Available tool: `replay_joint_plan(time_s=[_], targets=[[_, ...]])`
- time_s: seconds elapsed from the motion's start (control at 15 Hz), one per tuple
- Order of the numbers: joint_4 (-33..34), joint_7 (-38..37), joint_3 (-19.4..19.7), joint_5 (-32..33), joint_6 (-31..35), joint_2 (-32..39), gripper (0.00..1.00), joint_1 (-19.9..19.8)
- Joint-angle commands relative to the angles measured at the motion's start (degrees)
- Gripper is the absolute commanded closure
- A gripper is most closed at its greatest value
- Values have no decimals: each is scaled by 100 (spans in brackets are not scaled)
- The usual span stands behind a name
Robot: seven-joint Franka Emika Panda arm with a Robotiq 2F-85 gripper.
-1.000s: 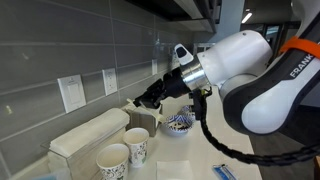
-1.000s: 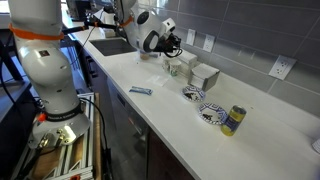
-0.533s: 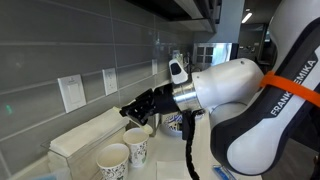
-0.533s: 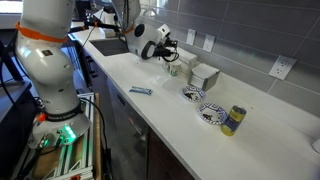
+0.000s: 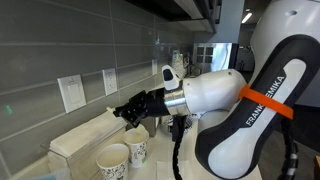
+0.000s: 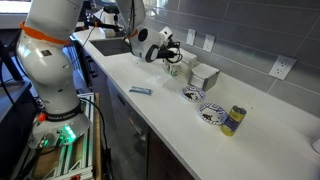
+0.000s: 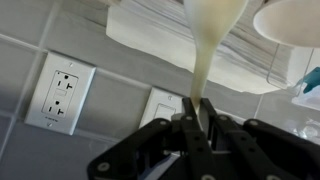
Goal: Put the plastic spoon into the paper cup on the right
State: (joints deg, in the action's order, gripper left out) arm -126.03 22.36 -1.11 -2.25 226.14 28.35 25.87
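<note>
The spoon's bowl hangs beside the white rim (image 7: 295,22), so the robot's gripper needs to go down toward the narrower cup, bring the spoon's bowl into the cup's opening and release the spoon's handle.
My gripper (image 7: 198,120) is shut on the handle of a cream plastic spoon (image 7: 212,35), which sticks out ahead of the fingers toward a white rounded rim (image 7: 295,22) at the top right of the wrist view; I cannot tell which cup that is. In an exterior view the gripper (image 5: 130,110) hangs just above and behind two paper cups. The narrower, densely printed paper cup (image 5: 137,148) stands right of the wider, sparsely printed cup (image 5: 112,160). The spoon itself is hard to make out there.
A white napkin dispenser (image 5: 85,135) stands by the tiled wall behind the cups, below wall outlets (image 5: 71,92). On the counter lie a blue packet (image 6: 141,91), two patterned bowls (image 6: 194,93), a can (image 6: 233,121) and a sink (image 6: 115,45).
The arm has swung along the wall toward the cups with the spoon still held. The gripper now sits closer above the cups.
</note>
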Motion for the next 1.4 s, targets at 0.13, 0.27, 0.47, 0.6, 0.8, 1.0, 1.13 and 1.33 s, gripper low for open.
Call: replay_joint_plan(time_s=[0.13,0.27,0.47,0.6,0.8,1.0,1.13,1.33], targets=[[357,-44,-117,326,215,470,97,-247],[418,-62,-130,412,241,568,97,-289],[457,-109,-157,548,260,665,97,-343],[420,-137,-173,606,285,701,97,-369],[339,-204,-211,660,365,740,97,-406],[285,-189,-218,668,427,733,62,-411],[199,-115,-188,599,435,621,49,-372],[-34,-15,-158,464,438,325,26,-312]])
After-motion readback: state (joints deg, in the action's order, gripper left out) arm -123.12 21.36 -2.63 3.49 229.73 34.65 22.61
